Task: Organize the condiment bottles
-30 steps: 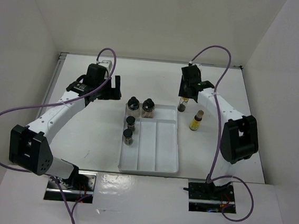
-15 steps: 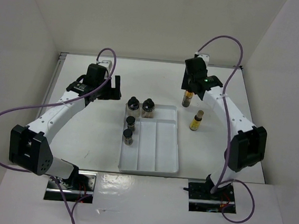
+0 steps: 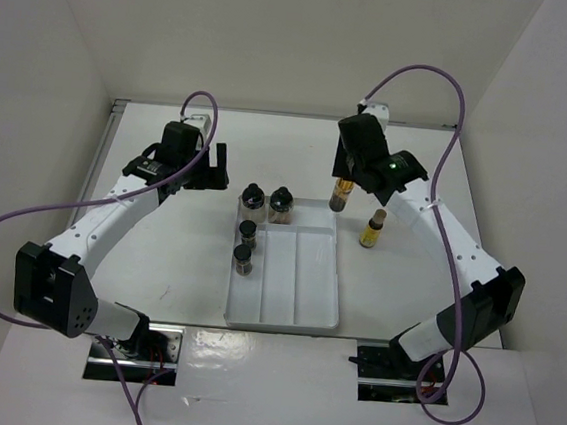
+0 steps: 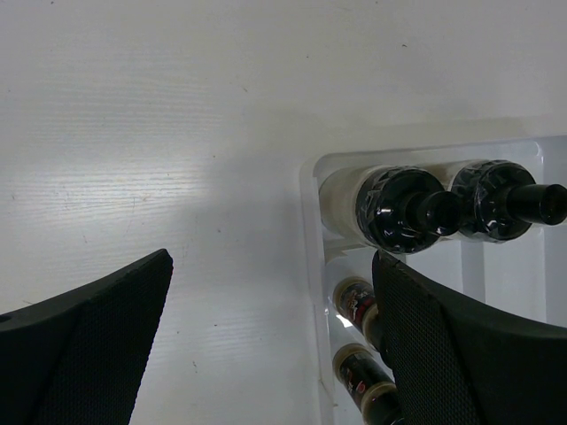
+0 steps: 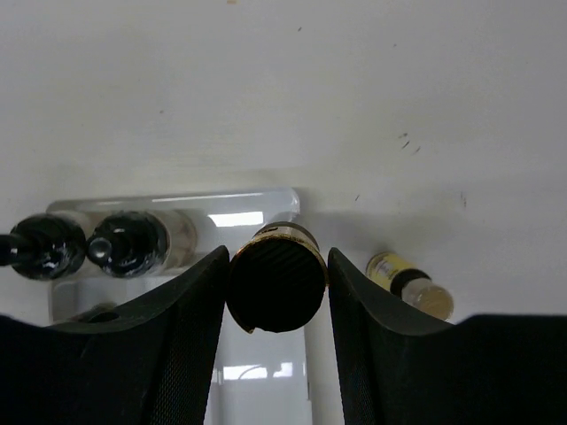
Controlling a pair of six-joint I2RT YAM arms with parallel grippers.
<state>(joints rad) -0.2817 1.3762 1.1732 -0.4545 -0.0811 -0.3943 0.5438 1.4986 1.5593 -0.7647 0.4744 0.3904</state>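
Observation:
I need to move my right gripper left in the top view, back and down next, to let go of the bottle at the middle compartment's far end, which is empty.
My right gripper (image 3: 344, 175) is shut on the tall yellow black-capped bottle (image 3: 340, 193), holding it upright over the back right corner of the white divided tray (image 3: 298, 319). The right wrist view shows its black cap (image 5: 276, 282) between the fingers. The amber tan-capped bottle (image 3: 372, 228) stands on the table right of the tray, and also shows in the right wrist view (image 5: 409, 285). Two wider bottles (image 3: 253, 200) (image 3: 281, 203) and two short dark bottles (image 3: 247, 233) (image 3: 243, 259) stand in the tray's left part. My left gripper (image 3: 214, 167) is open and empty, left of the tray.
White walls close in the table on the left, back and right. The tray's middle and right compartments (image 3: 316, 276) hold nothing. In the left wrist view the tray's corner (image 4: 310, 232) lies just inside the right finger (image 4: 461, 345).
My right arm has lifted the tall bottle and carried it a little left, from beside the tray to over its back right corner. The left arm has not moved.

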